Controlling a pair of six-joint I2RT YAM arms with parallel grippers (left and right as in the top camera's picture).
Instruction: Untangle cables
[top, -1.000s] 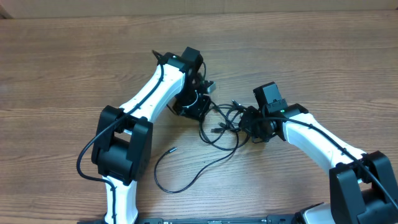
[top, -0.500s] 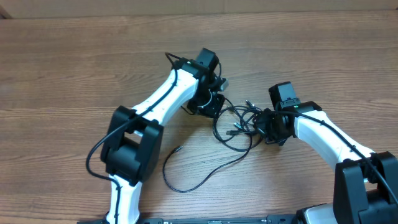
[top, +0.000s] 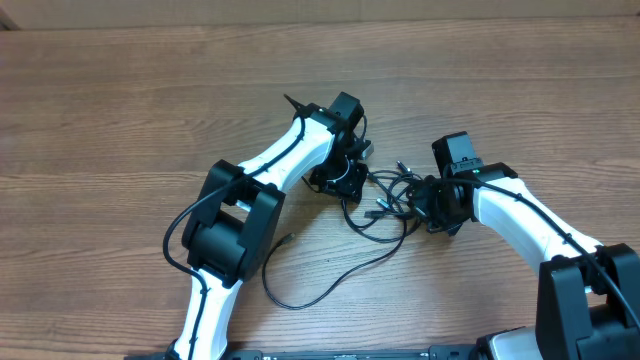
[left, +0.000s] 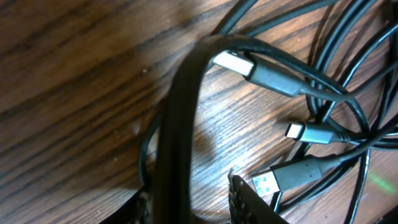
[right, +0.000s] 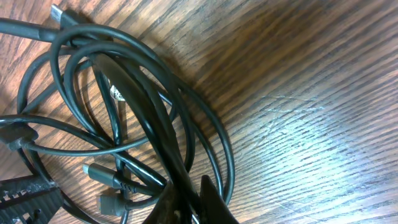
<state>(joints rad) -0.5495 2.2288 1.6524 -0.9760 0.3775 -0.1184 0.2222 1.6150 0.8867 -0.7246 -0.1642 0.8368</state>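
My right gripper draws the held cord to the right in the overhead view next, onto bare wood. It releases the cord there, since it still runs into the tangle.
The cables (top: 385, 200) are thin black cords in a tangle on the wooden table between my two grippers. One loose cord (top: 300, 298) loops out toward the front. My left gripper (top: 345, 180) is at the tangle's left edge. In the left wrist view its jaws (left: 193, 202) stand apart with a dark cord (left: 180, 112) running between them, and silver-tipped plugs (left: 233, 62) lie just ahead. My right gripper (top: 432, 208) is at the tangle's right edge. In the right wrist view its jaws (right: 189, 202) are closed on a black cord of the coil (right: 124, 93).
The wooden table (top: 120, 120) extends all around the tangle. The loose cord's free plug (top: 286, 238) lies next to the left arm's elbow. The right arm (top: 520, 225) reaches in from the front right.
My left gripper has moved right, up to the tangle's left edge. The right gripper shifted slightly right within the last second and has since held still on its cord.
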